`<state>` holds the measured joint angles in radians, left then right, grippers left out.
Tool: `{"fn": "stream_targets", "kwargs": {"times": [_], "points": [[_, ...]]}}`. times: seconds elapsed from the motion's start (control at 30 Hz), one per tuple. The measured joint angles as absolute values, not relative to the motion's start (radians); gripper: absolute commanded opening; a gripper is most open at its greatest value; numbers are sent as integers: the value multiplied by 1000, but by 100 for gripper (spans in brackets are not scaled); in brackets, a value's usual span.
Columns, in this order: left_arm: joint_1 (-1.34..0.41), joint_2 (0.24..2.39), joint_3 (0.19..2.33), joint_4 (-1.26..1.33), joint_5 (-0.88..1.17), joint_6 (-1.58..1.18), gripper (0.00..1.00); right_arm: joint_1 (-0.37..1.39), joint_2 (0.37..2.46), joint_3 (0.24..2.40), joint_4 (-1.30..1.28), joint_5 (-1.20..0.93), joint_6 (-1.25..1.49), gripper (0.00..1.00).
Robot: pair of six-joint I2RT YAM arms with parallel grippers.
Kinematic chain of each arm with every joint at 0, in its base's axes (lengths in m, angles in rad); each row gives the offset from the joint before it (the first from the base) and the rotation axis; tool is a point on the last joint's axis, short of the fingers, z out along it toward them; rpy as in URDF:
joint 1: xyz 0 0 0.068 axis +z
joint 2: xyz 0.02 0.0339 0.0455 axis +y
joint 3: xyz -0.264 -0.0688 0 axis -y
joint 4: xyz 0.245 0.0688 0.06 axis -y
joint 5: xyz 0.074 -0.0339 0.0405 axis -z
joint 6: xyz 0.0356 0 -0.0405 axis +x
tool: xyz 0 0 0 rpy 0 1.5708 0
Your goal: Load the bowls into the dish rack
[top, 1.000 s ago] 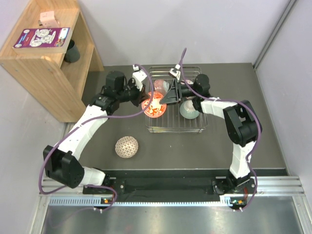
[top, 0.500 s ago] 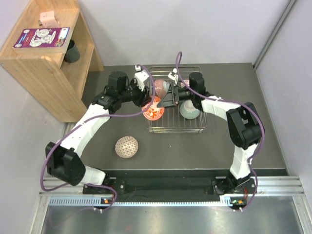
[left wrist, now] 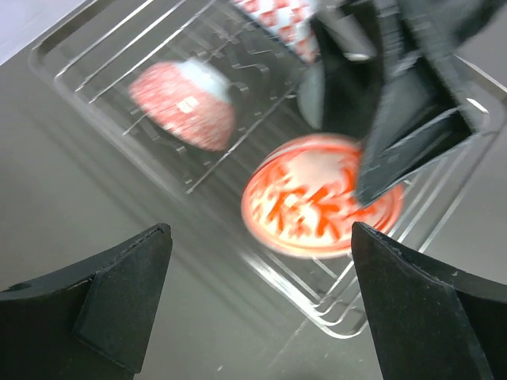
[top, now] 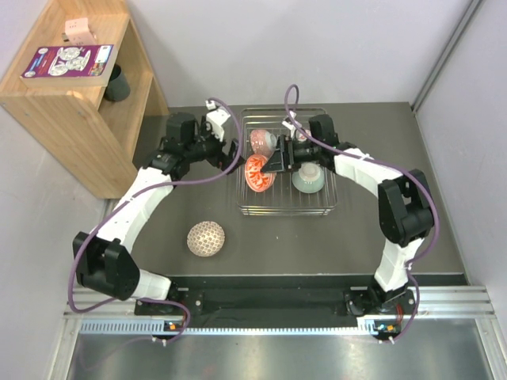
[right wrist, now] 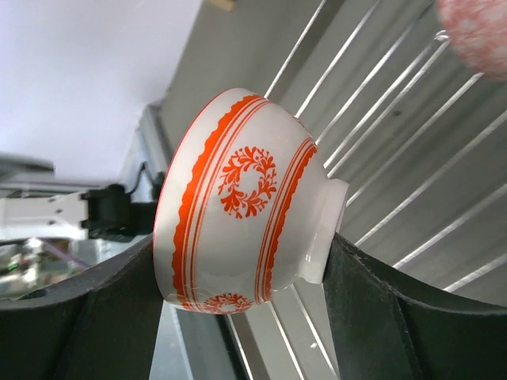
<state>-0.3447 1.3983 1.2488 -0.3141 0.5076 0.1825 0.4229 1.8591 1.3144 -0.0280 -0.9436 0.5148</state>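
Note:
The spot on the bare wires beside the mint green bowl is empty, so my right gripper will turn downward, lower the floral bowl [top: 257, 172] there and let it go.
The silver wire dish rack [top: 287, 207] stands at the table's middle back. My right gripper [top: 279, 161] is shut on the red-orange floral bowl [top: 257, 172], which is held on edge in the air above the rack; its fingers clamp rim and foot of the bowl [right wrist: 245, 206]. My left gripper [top: 231, 146] hangs open just left of the rack, apart from this bowl [left wrist: 317, 207], with nothing between its fingers [left wrist: 119, 305]. A red-speckled bowl [top: 263, 141] and a mint green bowl [top: 307, 180] sit in the rack. The beige-brown mesh bowl [top: 206, 237] lies face up on the table.
A wooden shelf unit [top: 71, 95] stands at the back left with a dark cup [top: 117, 84] on its lower shelf. Walls close the back and the right side. Both arms reach over the rack's left half.
My left gripper has opened, let go of the red-orange floral bowl and drawn back to the left. The bowl has tipped from lying face up onto its edge, in the right gripper.

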Motion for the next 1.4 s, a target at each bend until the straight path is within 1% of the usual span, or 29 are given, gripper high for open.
{"fn": "stream_targets", "kwargs": {"times": [0.23, 0.53, 0.7, 1.0, 1.4], "points": [[-238, 1398, 1252, -341, 471, 178, 99, 417, 1795, 1399, -253, -730, 334, 0], [-195, 1398, 1272, -505, 401, 239, 99, 436, 1776, 1549, -506, -440, 116, 0], [-176, 1393, 1256, -578, 362, 276, 99, 502, 1776, 1607, -599, -244, -14, 0], [-122, 1297, 1130, -636, 325, 295, 99, 721, 1808, 1613, -674, 54, -206, 0], [-109, 1221, 1026, -633, 304, 290, 99, 817, 1930, 1622, -684, 352, -376, 0]]}}
